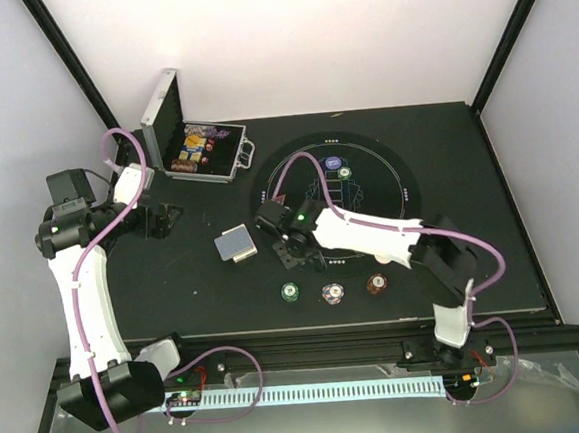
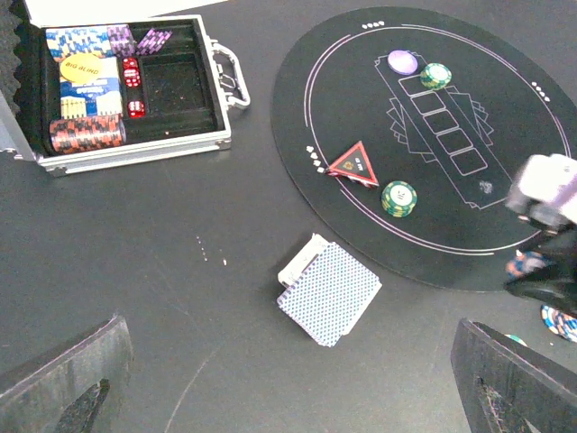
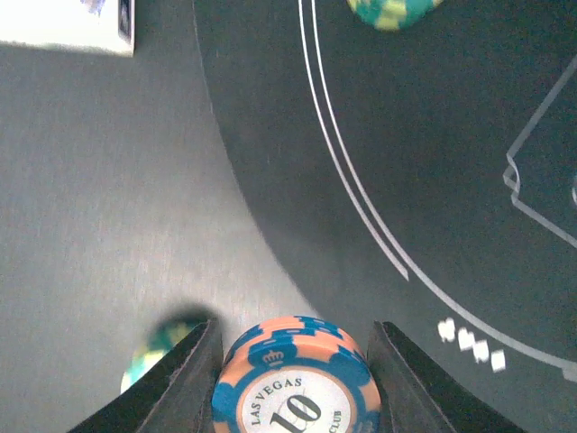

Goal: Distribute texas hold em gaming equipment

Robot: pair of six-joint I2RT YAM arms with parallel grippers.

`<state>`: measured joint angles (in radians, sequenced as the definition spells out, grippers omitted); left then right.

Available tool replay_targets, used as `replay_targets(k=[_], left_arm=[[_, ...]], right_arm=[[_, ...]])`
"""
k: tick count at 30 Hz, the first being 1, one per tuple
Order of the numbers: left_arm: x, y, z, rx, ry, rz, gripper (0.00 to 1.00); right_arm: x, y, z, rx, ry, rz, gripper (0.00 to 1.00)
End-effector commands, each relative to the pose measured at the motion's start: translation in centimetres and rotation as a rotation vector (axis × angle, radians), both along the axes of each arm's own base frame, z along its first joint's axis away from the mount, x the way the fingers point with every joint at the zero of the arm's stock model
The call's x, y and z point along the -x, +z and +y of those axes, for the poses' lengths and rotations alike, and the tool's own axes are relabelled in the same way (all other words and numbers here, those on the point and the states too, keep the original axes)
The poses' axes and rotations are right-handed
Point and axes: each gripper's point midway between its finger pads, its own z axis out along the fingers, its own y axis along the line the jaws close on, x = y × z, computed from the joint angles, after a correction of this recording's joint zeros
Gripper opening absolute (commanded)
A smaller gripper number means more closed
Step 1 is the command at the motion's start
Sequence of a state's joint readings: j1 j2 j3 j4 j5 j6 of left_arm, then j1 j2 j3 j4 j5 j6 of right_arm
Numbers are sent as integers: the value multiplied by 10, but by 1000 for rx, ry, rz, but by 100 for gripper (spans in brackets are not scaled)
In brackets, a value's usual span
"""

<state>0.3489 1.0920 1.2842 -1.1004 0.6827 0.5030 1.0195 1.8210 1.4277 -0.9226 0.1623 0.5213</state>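
Observation:
The right gripper will next carry its chips outward past the green chip stack and down beside the red triangular marker, then let go, because the mat is bare there.
My right gripper is shut on a small stack of blue-and-orange poker chips marked "10", held just above the near-left rim of the round black mat. A green chip lies on the table under its left finger. Seen from above, the right gripper hovers beside the blue-backed playing cards. My left gripper stands wide open and holds nothing, with the card deck ahead of it. On the mat sit a red triangular marker, a green chip stack, a purple button and another green chip.
The silver case lies open at the back left with more chips and dice inside. Three chip stacks, green, blue-white and dark red, line the table's near edge. The left gripper hangs near the case.

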Motion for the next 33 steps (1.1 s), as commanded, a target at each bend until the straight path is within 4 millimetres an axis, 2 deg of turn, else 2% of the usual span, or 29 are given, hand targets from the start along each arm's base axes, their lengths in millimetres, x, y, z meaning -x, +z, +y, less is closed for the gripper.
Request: replay_targets(k=[1,3,11,18,26,33], left_arm=[[3,9,-1,-2,-12,-29,99],[4,11,0,-6,-12,-30,99],[1,9,1,3,-13,-23,99],[-1,9,2,5,-10,-24,99],[-3,5,2,12,-13,-15,99],[-4,2,4,2,-14,-9,99]], right_arm=[[-37,-10,12,33,1,-8,31],[-54,-15,12,31,-16,2,31],[-125,-7,-4,9,-114,-19,31],[-169,-37,-4,42,-161,-4,31],[-200,-65,7,40,-183,12,31],[-204,-75,13,22,-184,24,31]])
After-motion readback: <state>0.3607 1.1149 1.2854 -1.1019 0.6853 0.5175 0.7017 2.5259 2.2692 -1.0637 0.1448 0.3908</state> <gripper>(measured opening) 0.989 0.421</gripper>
